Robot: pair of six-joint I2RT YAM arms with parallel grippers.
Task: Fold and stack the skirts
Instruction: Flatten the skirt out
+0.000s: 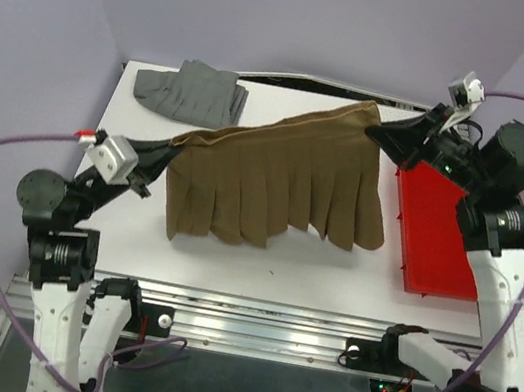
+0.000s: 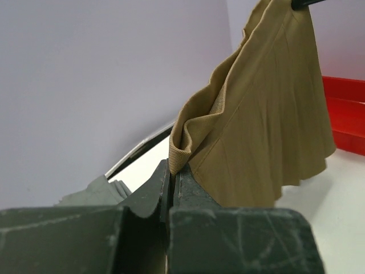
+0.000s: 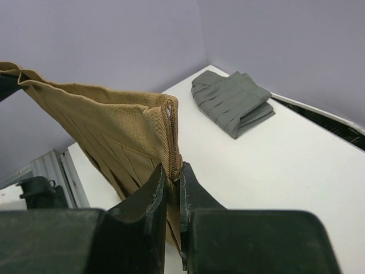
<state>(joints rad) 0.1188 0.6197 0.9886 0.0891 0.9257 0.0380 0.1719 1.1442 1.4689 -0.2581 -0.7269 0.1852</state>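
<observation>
The tan-brown skirt [image 1: 279,184] hangs stretched above bare tabletop, so my left gripper will go down and outward to the mid-grey skirt's near edge and let go of the waistband corner.
The tan-brown pleated skirt [image 1: 279,184] hangs stretched in the air between both arms, its hem drooping toward the table. My left gripper [image 1: 166,151] is shut on the skirt's left waistband corner [image 2: 181,154]. My right gripper [image 1: 383,132] is shut on the right waistband corner, by the zipper seam [image 3: 171,142]. The mid-grey skirt [image 1: 191,90] lies folded at the table's far left corner, also seen in the right wrist view [image 3: 231,101].
A red plastic tray [image 1: 433,231] lies on the right side of the white table [image 1: 329,274], under my right arm. A purple wall stands behind and beside the table. Metal rail runs along the near edge.
</observation>
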